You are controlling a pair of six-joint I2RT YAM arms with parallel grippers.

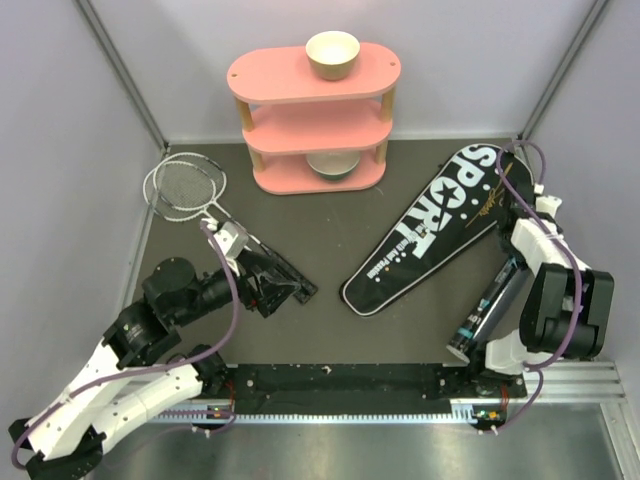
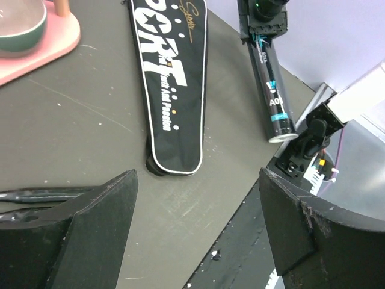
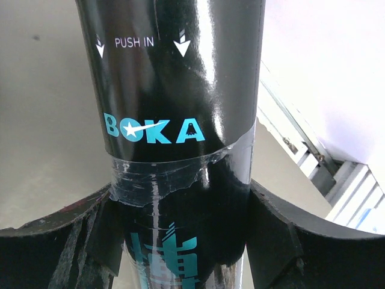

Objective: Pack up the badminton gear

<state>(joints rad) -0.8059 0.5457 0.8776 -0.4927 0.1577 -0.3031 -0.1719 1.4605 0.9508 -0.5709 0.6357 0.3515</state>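
Note:
My right gripper should next lower the black tube (image 1: 488, 308) to the bare tabletop below, between the bag and side, and let go of it clear of the bag.
Two silver-framed rackets (image 1: 185, 186) lie at the far left, their black shafts (image 2: 36, 195) running toward my left gripper (image 1: 288, 298). That gripper (image 2: 197, 180) hovers open over bare tabletop with nothing between its fingers. The long black bag lettered SPORT (image 1: 430, 225) (image 2: 171, 90) lies flat and diagonal right of centre. A black tube (image 1: 488, 308) (image 3: 174, 78) with teal BOKA lettering slants beside the bag at the right. My right gripper (image 1: 510, 268) (image 3: 180, 198) is shut on it, both fingers pressed against its sides.
A pink three-tier shelf (image 1: 315, 75) stands at the back centre, with a cream bowl (image 1: 332, 53) on top and another bowl (image 1: 330, 165) on its lowest tier. A black rail (image 1: 340, 380) runs along the near edge. Grey walls close in both sides.

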